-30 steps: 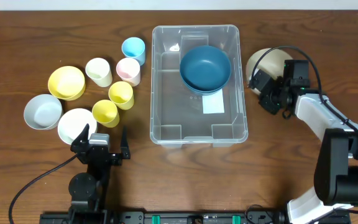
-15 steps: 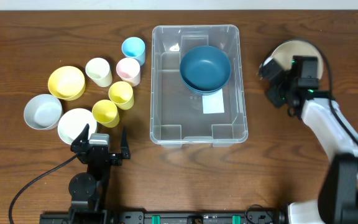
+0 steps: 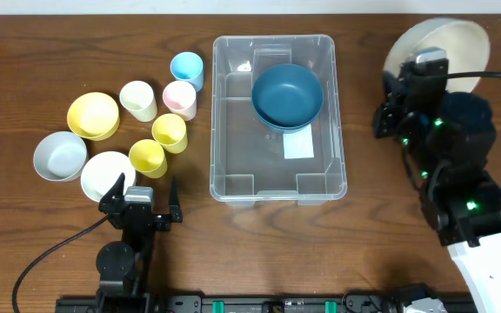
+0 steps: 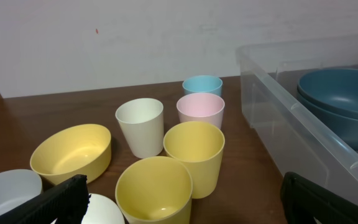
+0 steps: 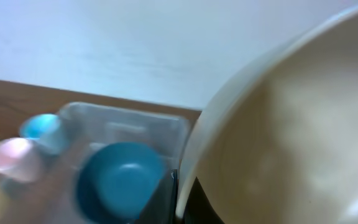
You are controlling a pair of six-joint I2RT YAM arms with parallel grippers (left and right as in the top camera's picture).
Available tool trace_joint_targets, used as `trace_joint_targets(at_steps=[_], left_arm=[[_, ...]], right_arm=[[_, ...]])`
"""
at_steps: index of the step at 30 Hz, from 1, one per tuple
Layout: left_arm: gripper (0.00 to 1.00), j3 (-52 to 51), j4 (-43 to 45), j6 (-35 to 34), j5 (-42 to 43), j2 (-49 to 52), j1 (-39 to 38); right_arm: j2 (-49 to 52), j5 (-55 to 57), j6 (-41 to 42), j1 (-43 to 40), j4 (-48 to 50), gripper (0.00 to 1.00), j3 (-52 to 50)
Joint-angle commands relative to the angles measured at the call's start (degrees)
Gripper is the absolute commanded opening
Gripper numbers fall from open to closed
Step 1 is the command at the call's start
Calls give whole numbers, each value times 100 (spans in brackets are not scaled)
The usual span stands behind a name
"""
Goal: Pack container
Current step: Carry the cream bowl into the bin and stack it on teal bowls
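Note:
Next, my right gripper shifts to the left in the overhead view, lowers the cream bowl [image 3: 442,43] onto the stacked dark blue bowls and releases, because they stand open.
The container [image 3: 233,148], a large clear bin, stands mid-table with stacked dark blue bowls [image 3: 287,94] in its far half. To its right my right gripper [image 3: 414,71] is shut on the rim of a cream bowl [image 3: 442,43], held tilted high above the table. In the right wrist view the cream bowl [image 5: 291,124] fills the right half of the frame, the right gripper [image 5: 182,199] pinches its rim, and the container [image 5: 123,121] lies blurred to the left. My left gripper [image 3: 143,193] rests open at the front left, nothing between its fingers, facing the cups.
Left of the container stand a light blue cup [image 3: 186,68], a pink cup [image 3: 179,97], a cream cup [image 3: 137,99] and two yellow cups [image 3: 170,132]. A yellow bowl [image 3: 92,115], a grey bowl [image 3: 59,155] and a white bowl [image 3: 104,174] sit further left.
My right gripper closed on the cream bowl's rim and lifted it off the table, rising and moving back and to the right. The left arm stayed still.

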Motion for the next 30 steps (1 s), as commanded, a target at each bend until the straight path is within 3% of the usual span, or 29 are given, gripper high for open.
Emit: trace_joint_targets(at_steps=[1, 4, 13, 20, 30], left_arm=[[98, -81, -225, -70, -28, -31, -17], [98, -81, -225, -70, -28, -31, -17], [98, -81, -225, -70, -28, -31, -17], [98, -81, -225, -70, -28, -31, -17], [98, -81, -225, -70, -28, -31, -17]], right_arm=[[291, 476, 1283, 409, -155, 1, 144], [686, 470, 1631, 763, -50, 1, 146], [2072, 529, 1668, 1615, -240, 2, 922], [3169, 584, 1279, 1930, -916, 2, 1897], [4148, 560, 861, 2031, -774, 2, 2352]])
